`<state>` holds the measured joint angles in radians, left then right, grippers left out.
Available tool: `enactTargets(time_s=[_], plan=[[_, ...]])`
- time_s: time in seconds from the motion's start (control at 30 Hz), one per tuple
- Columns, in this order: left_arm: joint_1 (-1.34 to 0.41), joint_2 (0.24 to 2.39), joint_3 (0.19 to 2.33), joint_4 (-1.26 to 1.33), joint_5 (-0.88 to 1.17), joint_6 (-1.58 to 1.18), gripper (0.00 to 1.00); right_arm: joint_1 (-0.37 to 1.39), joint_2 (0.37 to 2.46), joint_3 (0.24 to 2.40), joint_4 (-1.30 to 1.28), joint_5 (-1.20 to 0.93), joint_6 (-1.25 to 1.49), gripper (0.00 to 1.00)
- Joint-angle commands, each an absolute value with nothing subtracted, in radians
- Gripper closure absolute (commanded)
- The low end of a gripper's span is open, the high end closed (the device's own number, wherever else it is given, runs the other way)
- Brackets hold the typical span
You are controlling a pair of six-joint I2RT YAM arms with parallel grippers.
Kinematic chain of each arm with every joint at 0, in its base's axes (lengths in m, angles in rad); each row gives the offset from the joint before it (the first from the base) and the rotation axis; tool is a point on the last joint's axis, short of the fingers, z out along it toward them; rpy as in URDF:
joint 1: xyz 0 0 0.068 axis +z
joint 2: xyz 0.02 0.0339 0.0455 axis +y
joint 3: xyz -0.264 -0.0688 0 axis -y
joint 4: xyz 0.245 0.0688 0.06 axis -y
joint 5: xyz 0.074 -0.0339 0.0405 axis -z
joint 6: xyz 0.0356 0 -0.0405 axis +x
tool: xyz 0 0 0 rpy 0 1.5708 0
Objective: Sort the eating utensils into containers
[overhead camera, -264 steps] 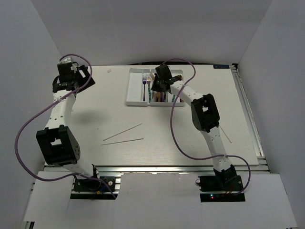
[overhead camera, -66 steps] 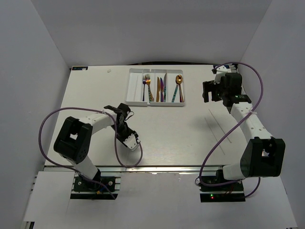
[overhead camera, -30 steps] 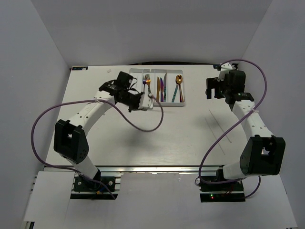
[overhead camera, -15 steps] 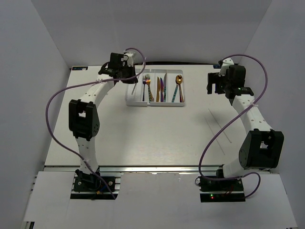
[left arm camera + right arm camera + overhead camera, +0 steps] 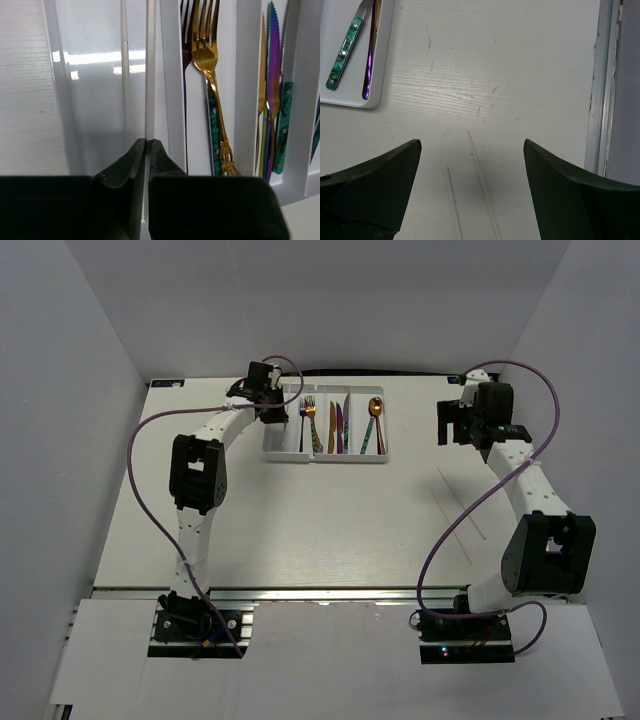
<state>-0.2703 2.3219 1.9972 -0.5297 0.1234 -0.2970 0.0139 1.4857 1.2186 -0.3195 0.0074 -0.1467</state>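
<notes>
The left gripper moves down next and releases the thin white stick (image 5: 150,65) beside the second thin stick, since the open bottom of that tray section lies right below the gripper.
The white tray (image 5: 283,440) stands at the back middle of the table. It holds forks (image 5: 309,420), knives (image 5: 338,425) and a gold spoon (image 5: 375,408) in separate compartments. My left gripper (image 5: 276,412) hangs over the tray's leftmost compartment, shut on a thin white stick (image 5: 150,65) that points away from the jaws (image 5: 148,142). A second thin stick (image 5: 124,75) lies in that compartment. Beyond the divider (image 5: 170,75) lie a gold fork (image 5: 210,55) and purple knives (image 5: 272,90). My right gripper (image 5: 452,423) stands open and empty to the right of the tray.
Two thin sticks (image 5: 460,502) lie on the table at the right, under the right gripper (image 5: 472,145), the longer one (image 5: 482,180) beside the shorter (image 5: 454,205). The tray's corner (image 5: 350,102) shows a teal handle (image 5: 342,52). A metal rail (image 5: 602,100) borders the table's right edge.
My left arm has come down from the table's back left corner and now holds the stick over the leftmost compartment. The right arm has moved from over the tray out to the right, rising and opening its gripper.
</notes>
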Motion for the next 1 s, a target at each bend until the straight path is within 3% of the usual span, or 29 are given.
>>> enactTargets(time_s=[0.0, 0.33, 0.7, 0.77, 0.8, 0.83, 0.87, 0.97], plan=[[-0.273, 2.319, 2.045, -0.518, 0.12, -0.295, 1.0, -0.017, 1.453, 1.212, -0.331, 0.023, -0.17, 0.11], [-0.27, 2.33, 1.994, -0.525, 0.133, -0.284, 1.0, -0.015, 1.459, 1.169, -0.48, -0.04, -0.278, 0.19], [-0.265, 2.312, 1.944, -0.565, 0.12, -0.327, 1.0, -0.002, 1.394, 0.989, -0.517, -0.025, -0.281, 0.18], [-0.264, 2.319, 1.953, -0.571, 0.129, -0.325, 0.79, -0.002, 1.397, 0.98, -0.523, -0.022, -0.294, 0.19], [-0.262, 2.321, 1.965, -0.571, 0.129, -0.328, 0.63, 0.0, 1.402, 0.974, -0.529, -0.012, -0.299, 0.21], [-0.261, 2.322, 1.974, -0.571, 0.132, -0.327, 0.63, 0.027, 1.405, 0.971, -0.531, -0.012, -0.304, 0.22], [-0.262, 2.321, 1.983, -0.571, 0.133, -0.327, 0.54, 0.032, 1.41, 0.968, -0.534, -0.005, -0.307, 0.23], [-0.262, 2.321, 2.032, -0.571, 0.132, -0.321, 0.45, 0.052, 1.425, 0.95, -0.535, 0.055, -0.318, 0.27]])
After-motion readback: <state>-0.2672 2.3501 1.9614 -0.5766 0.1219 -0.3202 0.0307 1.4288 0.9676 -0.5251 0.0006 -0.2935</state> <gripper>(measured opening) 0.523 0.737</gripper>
